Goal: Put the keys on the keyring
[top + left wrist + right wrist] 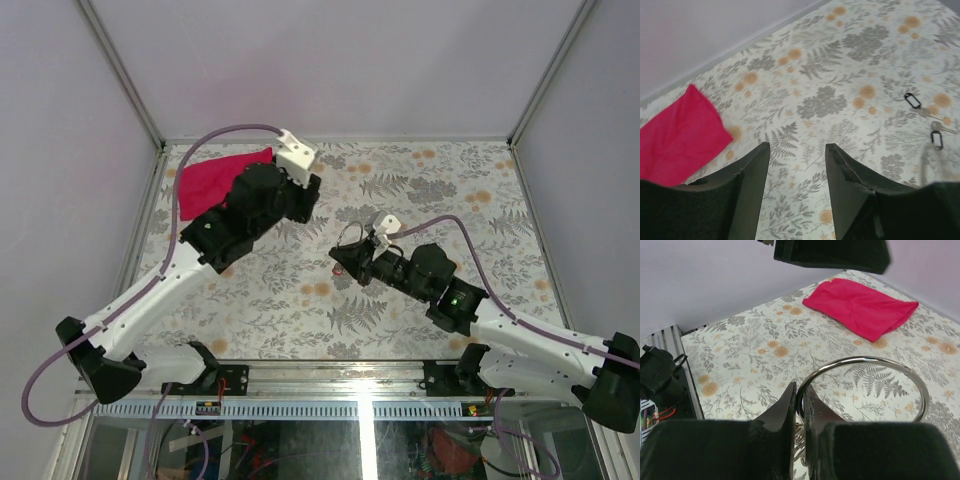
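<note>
My right gripper should swing outward and to the right in the top view and tilt its fingers down as it lowers, because the far tablecloth is clear for the keyring.
In the right wrist view my right gripper [800, 386] is shut on the rim of the keyring [865, 359], a large shiny silver ring held above the table. Bits of metal hang between the fingers below the grip; what they are I cannot tell. In the top view this gripper [347, 262] is at the table's middle with the keyring [350, 238] just beyond it. My left gripper [797, 146] is open and empty over bare tablecloth. Two keys with dark-framed tags [912, 100] [937, 139] lie to its right. From above, the left gripper [308, 198] hovers near the back left.
A red cloth [218, 180] lies folded at the back left corner, also seen in the wrist views [680, 137] [860, 305]. The flowered tablecloth [450, 190] is walled by grey panels. The left arm's end [832, 255] hangs over the right wrist view.
</note>
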{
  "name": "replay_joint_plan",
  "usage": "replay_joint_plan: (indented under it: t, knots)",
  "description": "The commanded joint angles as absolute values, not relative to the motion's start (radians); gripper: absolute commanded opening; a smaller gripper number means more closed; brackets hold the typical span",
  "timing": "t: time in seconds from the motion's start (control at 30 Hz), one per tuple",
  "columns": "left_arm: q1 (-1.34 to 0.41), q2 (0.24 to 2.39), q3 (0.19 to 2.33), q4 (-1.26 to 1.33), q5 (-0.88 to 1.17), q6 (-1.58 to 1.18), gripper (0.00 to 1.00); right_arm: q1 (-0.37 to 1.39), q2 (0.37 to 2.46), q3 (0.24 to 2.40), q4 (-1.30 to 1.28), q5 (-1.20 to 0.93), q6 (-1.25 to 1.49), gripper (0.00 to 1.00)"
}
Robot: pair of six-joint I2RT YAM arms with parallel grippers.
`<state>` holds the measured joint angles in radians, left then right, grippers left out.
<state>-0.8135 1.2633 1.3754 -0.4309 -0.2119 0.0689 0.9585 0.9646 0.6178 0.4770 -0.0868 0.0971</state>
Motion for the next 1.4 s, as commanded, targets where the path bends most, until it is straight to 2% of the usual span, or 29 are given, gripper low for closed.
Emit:
replay_joint_plan:
  t: [0.0, 0.13, 0.27, 0.4, 0.47, 0.6, 0.73, 0.87, 1.0, 1.37]
  knots:
    - [-0.663, 1.220, 1.305, -0.348, -0.033, -0.011, 0.51, 0.960, 0.920, 0.731, 0.239, 0.029, 0.137, 0.03]
    - [-0.517, 1.213, 1.252, -0.321, 0.075, -0.071, 0.51, 0.930, 0.939, 0.818, 0.027, 0.131, 0.132, 0.02]
    - [-0.417, 1.215, 1.198, -0.318, 0.120, -0.114, 0.56, 0.798, 0.986, 0.901, -0.119, 0.055, 0.154, 0.02]
    - [-0.392, 1.220, 1.155, -0.327, 0.173, -0.130, 0.68, 0.675, 1.048, 0.954, -0.187, -0.007, 0.171, 0.02]
    - [-0.391, 1.230, 1.144, -0.341, 0.213, -0.134, 0.80, 0.628, 1.095, 0.988, -0.218, -0.014, 0.178, 0.02]
    - [-0.390, 1.257, 1.129, -0.372, 0.214, -0.162, 0.99, 0.533, 1.186, 1.008, -0.211, 0.023, 0.229, 0.04]
    - [-0.389, 1.282, 1.116, -0.362, 0.178, -0.221, 1.00, 0.423, 1.302, 1.019, -0.174, 0.001, 0.282, 0.04]
    - [-0.390, 1.298, 1.110, -0.357, 0.026, -0.339, 1.00, 0.355, 1.413, 1.069, -0.183, 0.087, 0.315, 0.05]
    - [-0.390, 1.291, 1.097, -0.332, -0.029, -0.358, 1.00, 0.256, 1.513, 1.110, -0.154, 0.090, 0.333, 0.05]
    - [-0.387, 1.155, 0.933, -0.121, -0.107, -0.350, 1.00, 0.067, 1.844, 1.386, -0.176, 0.061, 0.341, 0.05]
